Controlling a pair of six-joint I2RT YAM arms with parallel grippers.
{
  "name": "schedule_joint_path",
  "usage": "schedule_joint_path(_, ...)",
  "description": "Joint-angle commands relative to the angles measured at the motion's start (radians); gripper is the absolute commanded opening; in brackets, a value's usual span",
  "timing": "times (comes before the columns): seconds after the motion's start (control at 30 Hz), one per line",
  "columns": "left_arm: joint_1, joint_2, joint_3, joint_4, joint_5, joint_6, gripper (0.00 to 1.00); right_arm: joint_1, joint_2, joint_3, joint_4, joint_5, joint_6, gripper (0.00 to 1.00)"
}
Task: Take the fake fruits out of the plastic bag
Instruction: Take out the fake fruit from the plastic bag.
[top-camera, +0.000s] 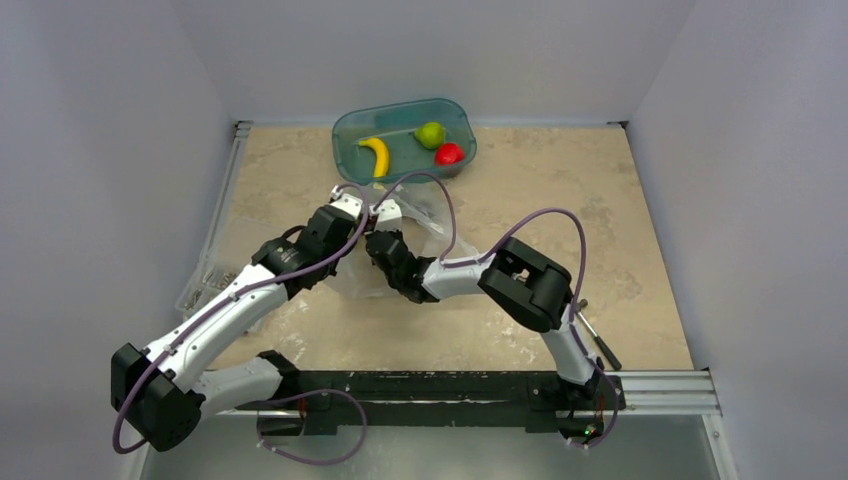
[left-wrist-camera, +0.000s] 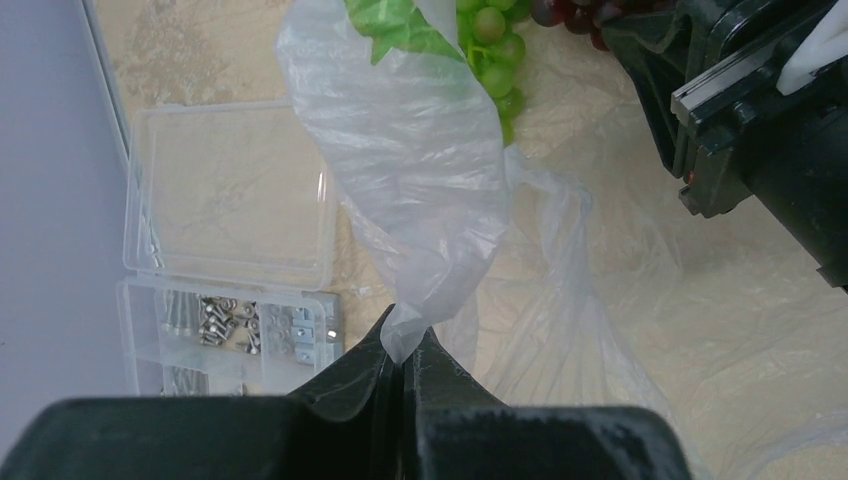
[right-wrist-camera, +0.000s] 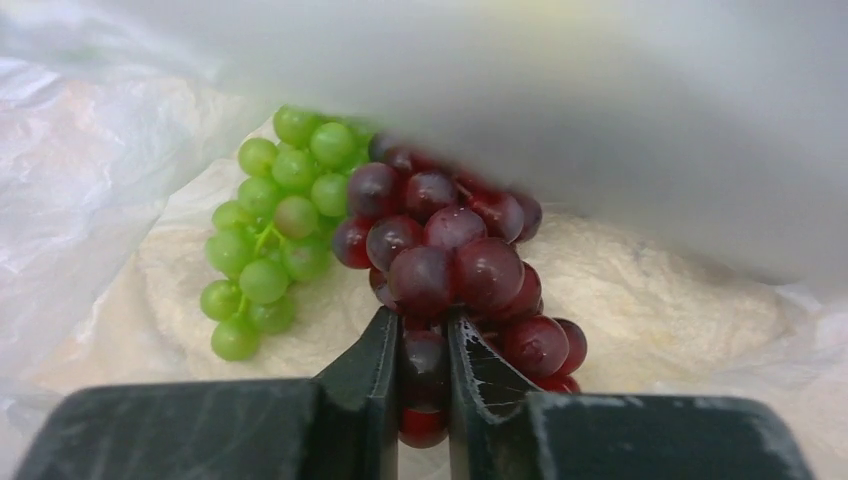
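Note:
The right gripper lifts from the bag (top-camera: 425, 222) and moves outward over the teal tub next, then releases the purple grapes beside the banana (top-camera: 376, 155), where the tub's bottom is bare.
The clear crinkly plastic bag (left-wrist-camera: 420, 190) lies mid-table, and my left gripper (left-wrist-camera: 404, 345) is shut on a bunched fold of its edge, holding it up. Inside the bag my right gripper (right-wrist-camera: 424, 335) is shut on the dark purple grape bunch (right-wrist-camera: 450, 260), its jaws pinching grapes at the bunch's near end. A green grape bunch (right-wrist-camera: 270, 230) lies just left of the purple one, also inside the bag. From above, both grippers meet over the bag (top-camera: 425, 222). A yellow banana (top-camera: 376, 155) and a round green fruit (top-camera: 430, 134) rest in the teal tub (top-camera: 345, 135).
A red round fruit (top-camera: 449, 154) also sits in the teal tub at the back. A flat clear box of metal parts (left-wrist-camera: 230, 260) stands at the table's left edge, beside my left arm. White walls close in the table on three sides.

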Motion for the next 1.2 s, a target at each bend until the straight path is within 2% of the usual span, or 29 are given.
schedule_joint_path(0.0, -0.003, -0.023, 0.018, 0.021, -0.017, 0.02, 0.0, 0.004, -0.041, 0.018, -0.042, -0.067, 0.014, 0.02)
schedule_joint_path(0.03, -0.004, -0.022, 0.02, 0.02, -0.015, 0.02, 0.0, 0.005, -0.056, 0.01, -0.046, -0.078, 0.017, 0.0)
schedule_joint_path(0.37, -0.003, -0.024, 0.026, 0.009, -0.029, 0.014, 0.0, 0.019, -0.274, -0.121, -0.045, -0.314, 0.016, 0.0)
schedule_joint_path(0.6, -0.002, -0.021, 0.03, 0.004, -0.043, 0.005, 0.0, 0.019, -0.435, -0.246, 0.001, -0.458, 0.077, 0.0)
schedule_joint_path(0.8, -0.001, -0.014, 0.032, 0.0, -0.055, -0.004, 0.0, 0.02, -0.571, -0.286, -0.007, -0.465, 0.088, 0.0)
schedule_joint_path(1.17, -0.001, -0.011, 0.031, -0.004, -0.077, -0.008, 0.0, 0.02, -0.739, -0.26, -0.083, -0.465, 0.074, 0.0)
